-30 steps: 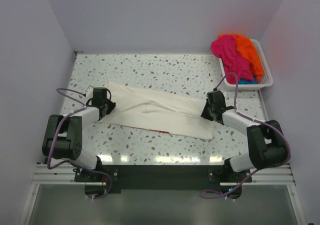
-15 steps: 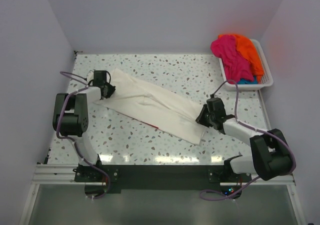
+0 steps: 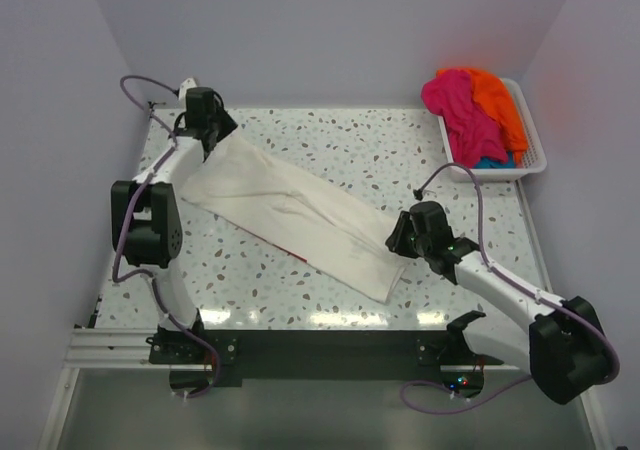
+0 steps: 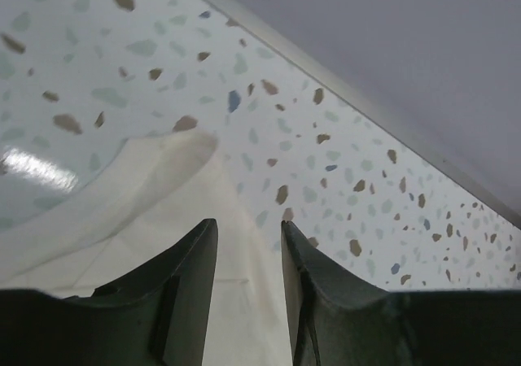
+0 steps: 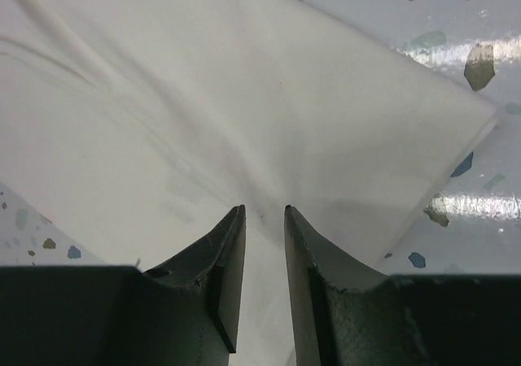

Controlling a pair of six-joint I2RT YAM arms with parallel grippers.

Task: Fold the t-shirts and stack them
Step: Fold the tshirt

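Note:
I will lower my left gripper next, moving it toward the right in the top view, onto a fold by the folded t-shirt's far edge (image 3: 241,143) (image 4: 256,289).
The cream-white t-shirt (image 3: 290,210) lies folded into a long strip, running diagonally from the far left corner to the near middle right, with a thin red edge (image 3: 291,254) showing under it. My left gripper (image 3: 213,135) hovers over the strip's far end; its jaws (image 4: 248,224) stand apart, with cream cloth (image 4: 163,187) lying slack below the gap. At the near end my right gripper (image 3: 400,238) is open too (image 5: 262,210), over flat cloth (image 5: 244,98). Magenta-pink (image 3: 455,105), orange (image 3: 497,105) and teal (image 3: 492,160) t-shirts are heaped in the basket.
The white slatted basket (image 3: 532,160) stands at the far right corner of the speckled table (image 3: 380,150). Grey walls close the table in at the back and on both sides. The left arm reaches close to the far left wall corner.
The left arm swung to the far left corner and the right arm drew nearer, turning the cream strip more diagonal. Both grippers' jaws widened.

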